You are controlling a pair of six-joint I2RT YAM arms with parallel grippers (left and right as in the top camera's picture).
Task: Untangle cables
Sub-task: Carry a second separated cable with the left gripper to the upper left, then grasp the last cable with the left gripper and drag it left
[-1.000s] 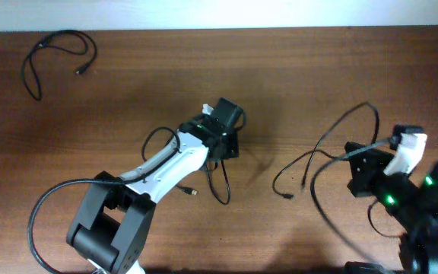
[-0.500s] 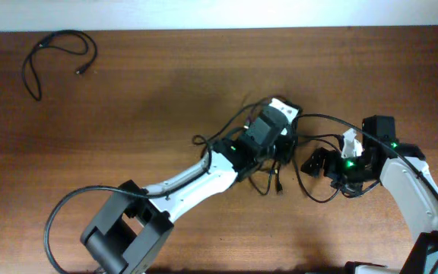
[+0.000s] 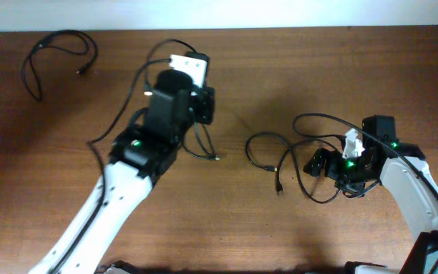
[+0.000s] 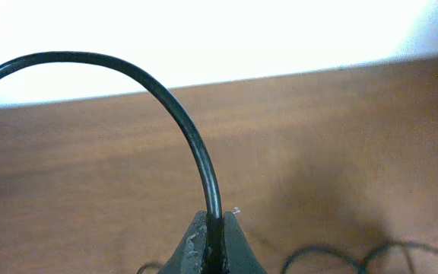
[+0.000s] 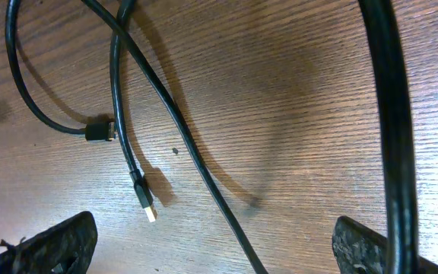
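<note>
My left gripper carries the second cable toward the first cable at the upper left next, then lowers it to the bare wood (image 3: 106, 85) beside that cable, well clear of the last cable's loops.
My left gripper (image 3: 204, 106) is raised over the table's middle-left and is shut on a thin black cable. In the left wrist view that cable (image 4: 192, 137) arches up out of the closed fingertips (image 4: 213, 228). Its loose plug end (image 3: 216, 157) trails on the wood below. A second cable (image 3: 278, 183) lies in loops at centre right, just left of my right gripper (image 3: 315, 163). The right gripper (image 5: 211, 251) is open and low over the wood, and a cord (image 5: 226, 221) runs between its fingers untouched. A metal-tipped plug (image 5: 144, 199) lies nearby. A third cable (image 3: 26, 72) lies alone at the far left.
The table is brown wood, with a white wall edge (image 3: 204, 15) along its far side. In the right wrist view a thicker-looking black cord (image 5: 390, 114) passes close to the right finger.
The left gripper has moved up and left from the table's centre, carrying its cable away from the loops by the right gripper. The right arm has stayed put over the last half second.
</note>
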